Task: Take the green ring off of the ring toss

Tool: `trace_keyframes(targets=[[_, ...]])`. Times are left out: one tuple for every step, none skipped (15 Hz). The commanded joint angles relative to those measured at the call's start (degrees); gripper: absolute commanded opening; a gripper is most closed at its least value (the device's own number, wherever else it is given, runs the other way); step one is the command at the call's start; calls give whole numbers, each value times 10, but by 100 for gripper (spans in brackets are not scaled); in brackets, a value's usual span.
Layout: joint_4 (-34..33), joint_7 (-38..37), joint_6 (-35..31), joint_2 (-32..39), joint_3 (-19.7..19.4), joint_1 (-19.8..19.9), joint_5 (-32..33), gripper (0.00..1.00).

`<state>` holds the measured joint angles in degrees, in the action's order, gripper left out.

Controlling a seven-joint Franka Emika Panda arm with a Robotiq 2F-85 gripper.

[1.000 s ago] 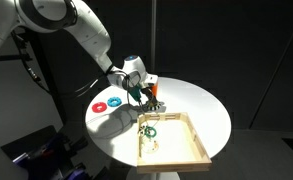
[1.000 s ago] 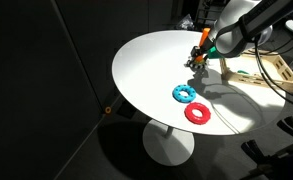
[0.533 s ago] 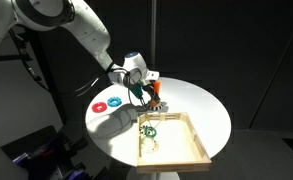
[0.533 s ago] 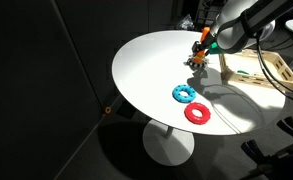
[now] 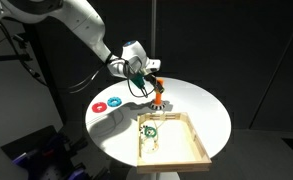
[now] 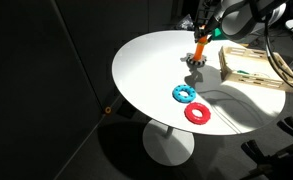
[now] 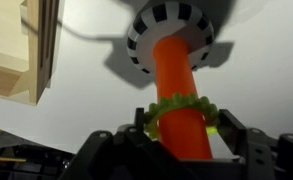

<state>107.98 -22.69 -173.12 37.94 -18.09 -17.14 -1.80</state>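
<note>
I need to lift my gripper above the top of the peg next, because the ring is still around the peg. Then I will move it across over the wooden tray point(image 7: 8, 38) to release.
The ring toss is an upright orange peg point(image 7: 174, 80) on a round black-and-white base point(image 7: 176, 30). It stands near the middle of the white round table in both exterior views point(image 5: 158, 95) point(image 6: 198, 50). The green ring point(image 7: 178, 112) is knobbly and circles the peg close to its top end. My gripper point(image 7: 181, 138) is shut on the ring, one finger on each side of it. In the exterior views the gripper point(image 5: 146, 74) point(image 6: 208, 28) is around the peg's top end.
A shallow wooden tray point(image 5: 191, 152) point(image 6: 258, 72) lies beside the ring toss with a small green item point(image 5: 149, 128) in its corner. A blue ring point(image 6: 183, 93) and a red ring point(image 6: 197, 113) lie flat on the table point(image 6: 146, 70).
My gripper has risen along the peg with the green ring, from near the base to near the peg's top. The blue and red rings have not moved.
</note>
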Motion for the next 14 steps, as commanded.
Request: trace_keyframes(targets=[[30, -21, 10, -45, -33, -33, 3, 48], [33, -24, 11, -53, -39, -39, 4, 48], [38, -29, 12, -61, -49, -49, 7, 48], [42, -33, 12, -68, -58, -58, 9, 48], [47, -38, 12, -76, -67, -66, 11, 48], [51, -41, 13, -82, -81, -79, 7, 48], [56, -45, 14, -90, -92, -89, 8, 48], [61, -49, 15, -97, -104, -100, 9, 48], [65, -52, 16, -103, -117, -111, 9, 48], [69, -55, 19, -110, -128, -121, 9, 48], [74, -58, 21, -117, -140, -131, 10, 48], [79, -61, 25, -123, -153, -142, 12, 48], [86, -61, 33, -131, -169, -153, 15, 48], [92, -63, 39, -137, -182, -163, 16, 48]])
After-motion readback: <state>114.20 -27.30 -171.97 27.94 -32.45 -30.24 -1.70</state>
